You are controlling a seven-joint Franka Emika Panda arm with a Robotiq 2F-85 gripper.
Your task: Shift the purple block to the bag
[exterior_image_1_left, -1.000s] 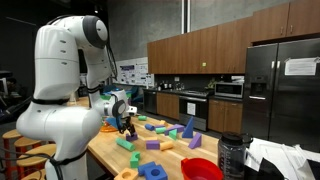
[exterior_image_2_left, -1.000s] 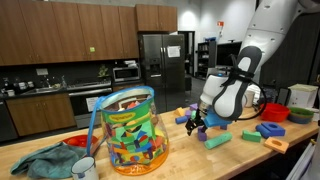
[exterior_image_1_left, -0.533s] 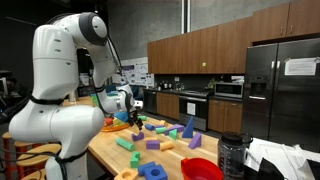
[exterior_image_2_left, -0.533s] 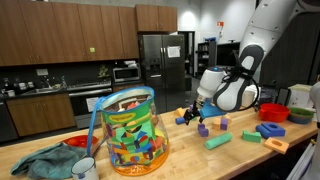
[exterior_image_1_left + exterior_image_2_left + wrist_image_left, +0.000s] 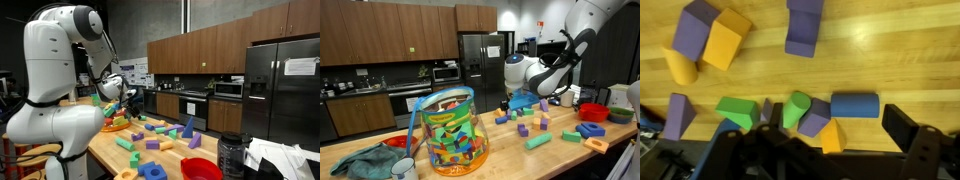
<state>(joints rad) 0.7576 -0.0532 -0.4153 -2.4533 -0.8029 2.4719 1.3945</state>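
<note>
The large purple block is below my gripper, toward the top of the wrist view, with bare wood on both sides, so my gripper will move there next and go down around it.
My gripper hangs well above the wooden table on the raised arm; it also shows in an exterior view. In the wrist view the gripper has its dark fingers spread wide with nothing between them. Far below them lies a purple block, wedged among a green cylinder, a blue cylinder and an orange wedge. Other purple blocks lie farther off. The clear bag, full of coloured blocks, stands at the near end of the table.
Many foam blocks are scattered over the table and show in an exterior view. A red bowl, a cloth and a mug sit by the bag. Bins stand at the far end.
The arm has risen from just above the blocks to well over the table and swung toward the bag side. The blocks on the table have not visibly moved.
</note>
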